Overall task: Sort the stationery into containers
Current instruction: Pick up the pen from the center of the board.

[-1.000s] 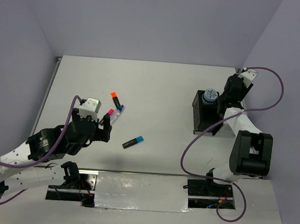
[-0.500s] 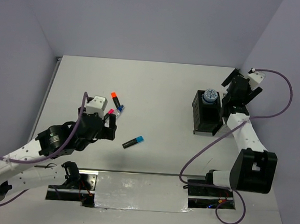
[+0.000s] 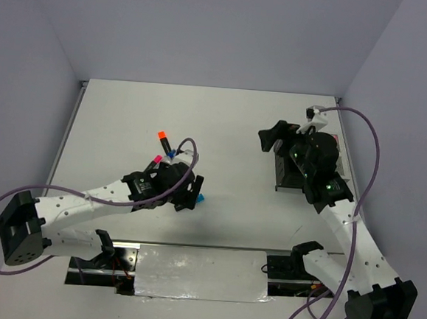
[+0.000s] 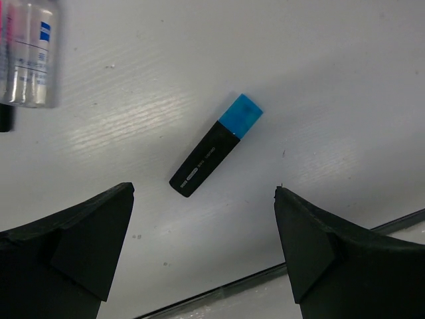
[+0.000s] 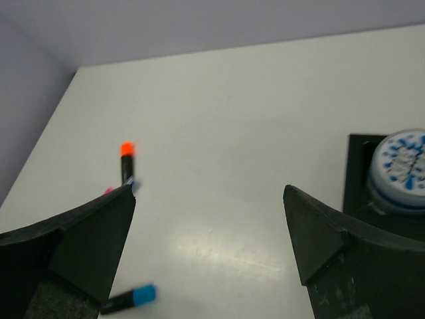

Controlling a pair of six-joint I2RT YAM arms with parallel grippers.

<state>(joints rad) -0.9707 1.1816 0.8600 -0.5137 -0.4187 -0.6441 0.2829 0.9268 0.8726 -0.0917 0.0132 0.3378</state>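
My left gripper comes down to the black marker next, fingers on either side of its body behind the blue cap (image 4: 206, 157), since the marker lies flat.
A black marker with a blue cap (image 4: 216, 145) lies flat on the table, just ahead of my open left gripper (image 4: 204, 193), which hovers over it with nothing between its fingers (image 4: 80, 246). From above, that gripper (image 3: 188, 196) covers most of the marker; only the blue cap (image 3: 201, 198) shows. An orange-capped marker (image 3: 162, 137), a pink cap (image 3: 154, 158) and a clear tube (image 4: 30, 53) lie close together to the left. My right gripper (image 3: 272, 134) is open and empty, left of the black mesh organiser (image 3: 280, 174). A blue-white roll (image 5: 402, 166) sits in the organiser (image 5: 358, 173).
In the right wrist view the orange-capped marker (image 5: 126, 163) and the blue-capped marker (image 5: 129, 299) lie far off to the left on the white table (image 3: 224, 123). Purple walls close the back and both sides. A metal strip (image 3: 190, 265) runs along the near edge.
My left arm swung right from the marker cluster to above the blue-capped marker. My right gripper opened wide and its arm moved left, off the organiser.
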